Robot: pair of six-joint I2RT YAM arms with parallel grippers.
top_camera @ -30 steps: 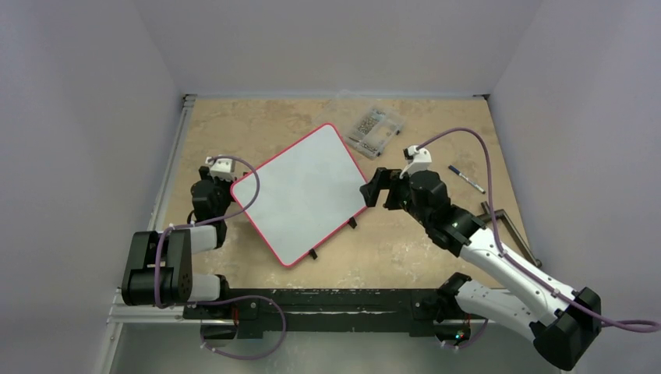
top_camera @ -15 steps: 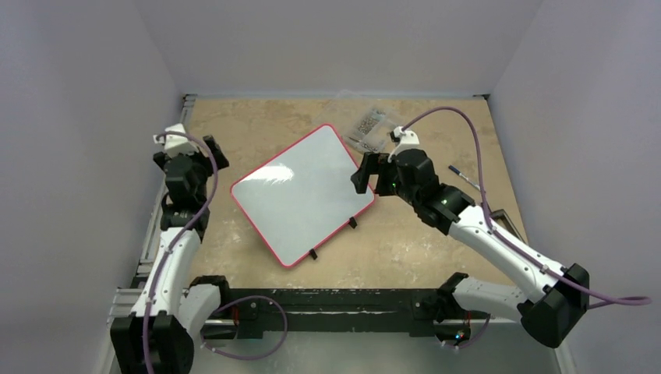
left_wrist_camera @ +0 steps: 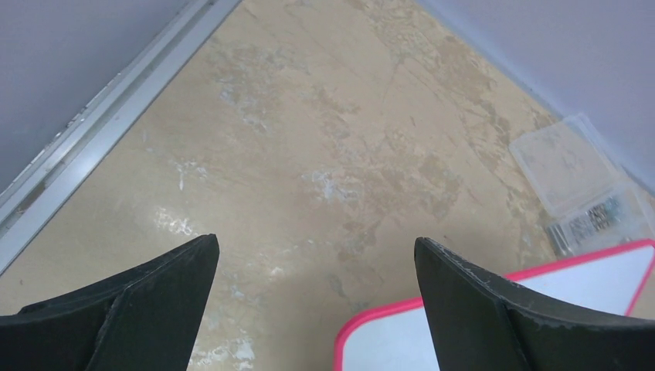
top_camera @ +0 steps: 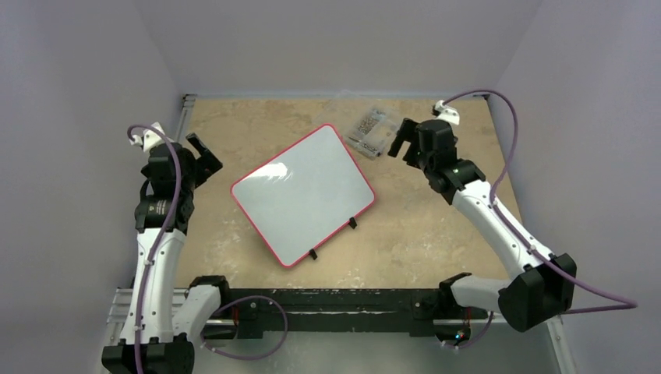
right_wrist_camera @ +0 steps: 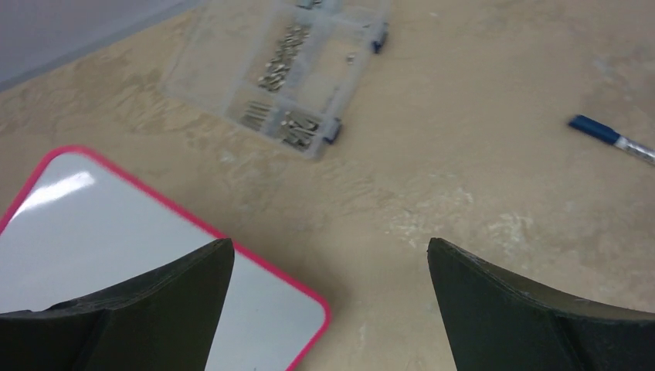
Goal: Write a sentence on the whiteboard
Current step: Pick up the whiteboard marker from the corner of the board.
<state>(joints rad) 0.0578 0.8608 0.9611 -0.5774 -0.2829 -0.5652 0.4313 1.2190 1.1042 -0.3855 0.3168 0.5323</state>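
The right gripper goes right in the right wrist view toward the blue marker slanted below next, then turns and goes down astride the marker's body [right_wrist_camera: 638, 150].
The whiteboard [top_camera: 302, 195] lies tilted in the middle of the table, white with a red rim and small black feet. No blue writing shows on it; its face is blank. My left gripper [top_camera: 204, 154] is open and empty, raised off the board's left corner [left_wrist_camera: 382, 344]. My right gripper [top_camera: 401, 140] is open and empty, raised beyond the board's right corner [right_wrist_camera: 116, 224]. A blue marker [right_wrist_camera: 610, 137] lies on the table to the right in the right wrist view; my right arm hides it in the top view. Both wrist views show jaws wide apart: left gripper [left_wrist_camera: 315, 247], right gripper [right_wrist_camera: 330, 247].
A clear plastic box of screws [top_camera: 374, 131] sits just past the board's far corner, close to my right gripper; it also shows in the right wrist view [right_wrist_camera: 286, 69] and the left wrist view [left_wrist_camera: 579, 185]. Walls close the table on three sides; a metal rail [top_camera: 175, 148] runs along the left edge.
Both arms have risen and swung away from the board's edges: the left toward the far left, the right toward the far right past the box of screws. The board has not moved.
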